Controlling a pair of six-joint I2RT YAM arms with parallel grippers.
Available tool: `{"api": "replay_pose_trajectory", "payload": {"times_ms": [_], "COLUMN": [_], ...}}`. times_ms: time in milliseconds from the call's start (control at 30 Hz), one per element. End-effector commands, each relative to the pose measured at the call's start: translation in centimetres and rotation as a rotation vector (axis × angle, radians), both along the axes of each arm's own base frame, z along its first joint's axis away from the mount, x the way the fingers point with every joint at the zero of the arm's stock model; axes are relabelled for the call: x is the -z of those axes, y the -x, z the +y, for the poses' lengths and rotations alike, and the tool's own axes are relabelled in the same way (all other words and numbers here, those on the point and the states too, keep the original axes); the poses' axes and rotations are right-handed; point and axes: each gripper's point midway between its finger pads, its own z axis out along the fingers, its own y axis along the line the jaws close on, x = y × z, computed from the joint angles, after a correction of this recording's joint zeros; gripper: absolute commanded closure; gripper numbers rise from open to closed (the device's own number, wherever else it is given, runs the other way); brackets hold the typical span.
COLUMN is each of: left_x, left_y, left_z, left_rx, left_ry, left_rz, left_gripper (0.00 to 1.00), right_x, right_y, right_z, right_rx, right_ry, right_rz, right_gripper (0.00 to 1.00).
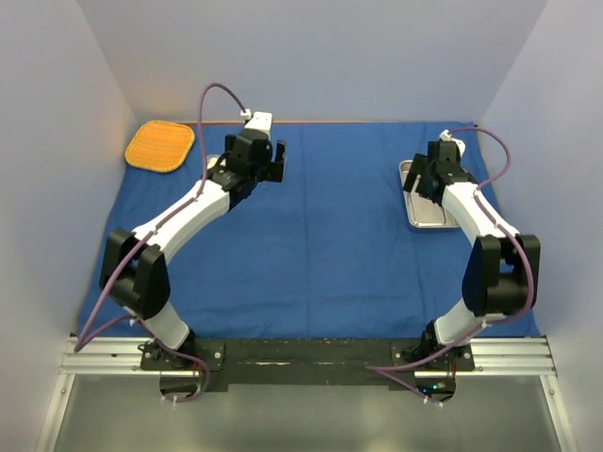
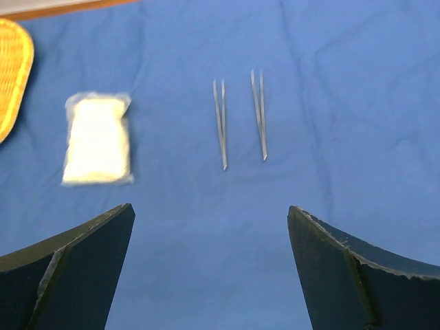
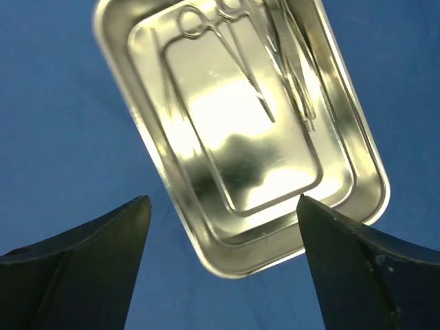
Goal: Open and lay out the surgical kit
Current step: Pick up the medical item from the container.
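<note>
I will next lower my right gripper toward the tray's long side by open cloth, onto the thin forceps' near end, because it is clear of the scissors.
The blue cloth (image 1: 320, 245) of the surgical kit lies spread flat over the table. My left gripper (image 2: 210, 206) hovers open above bare cloth. Beyond it lie two slim metal forceps (image 2: 221, 127) side by side, and a white gauze pack (image 2: 97, 139) to their left. At the right, the shiny steel tray (image 3: 234, 265) rests on the cloth and holds scissors (image 3: 240, 62) and several other slim instruments (image 3: 295, 75). My right gripper (image 3: 224, 199) is open over the tray's near end, with nothing between its fingers. From above, the left gripper (image 1: 256, 160) is at the back left and the right gripper (image 1: 435, 177) over the tray (image 1: 419, 218).
An orange woven mat (image 1: 160, 146) sits on the cloth at the back left corner, next to the left wall. White walls close in the table on the left, back and right. The arms' base rail (image 1: 301, 356) runs along the near edge.
</note>
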Motion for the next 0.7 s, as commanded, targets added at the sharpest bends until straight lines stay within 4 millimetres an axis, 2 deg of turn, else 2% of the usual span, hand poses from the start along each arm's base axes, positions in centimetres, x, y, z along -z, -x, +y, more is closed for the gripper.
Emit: {"api": "replay_pose_trajectory", "payload": {"times_ms": [0, 33, 67, 100, 133, 167, 233, 367, 467, 667], "left_x": [1.0, 1.7, 1.3, 1.7, 1.5, 1.5, 1.4, 1.9, 2.2, 2.3], "left_y": [2.4, 2.9, 3.1, 3.4, 3.6, 3.7, 4.0, 4.2, 4.3, 4.2], "left_z": [1.7, 2.1, 2.3, 2.5, 2.6, 2.7, 2.9, 2.8, 2.6, 2.3], "left_rx": [0.015, 0.014, 0.011, 0.012, 0.014, 0.016, 0.021, 0.038, 0.051, 0.066], "left_ry": [-0.072, -0.085, -0.085, -0.097, -0.097, -0.099, -0.105, -0.107, -0.107, -0.1], "left_rz": [0.026, 0.036, 0.027, 0.036, 0.028, 0.026, 0.025, 0.029, 0.033, 0.035], "left_gripper": [0.0, 0.0, 0.0, 0.0, 0.0, 0.0, 0.0, 0.0, 0.0, 0.0], "right_x": [0.5, 0.9, 1.1, 2.4, 3.0, 3.3, 4.0, 4.7, 5.4, 5.9], "right_y": [-2.9, -3.4, -3.9, -4.1, -4.3, -4.4, -4.6, -5.0, -5.2, -5.9], "right_z": [-1.5, -1.3, -1.0, -0.9, -0.8, -1.8, -1.7, -1.1, -0.7, 0.2], "right_rx": [0.023, 0.003, -0.021, -0.044, -0.058, -0.048, -0.074, -0.137, -0.184, -0.279], "right_ry": [0.021, 0.022, 0.017, 0.024, 0.024, 0.014, 0.013, 0.005, -0.007, -0.039], "right_rz": [-0.023, -0.015, -0.01, 0.024, 0.036, 0.043, 0.057, 0.067, 0.081, 0.083], "right_gripper": [0.14, 0.15, 0.18, 0.18, 0.2, 0.22, 0.28, 0.41, 0.55, 0.57]}}
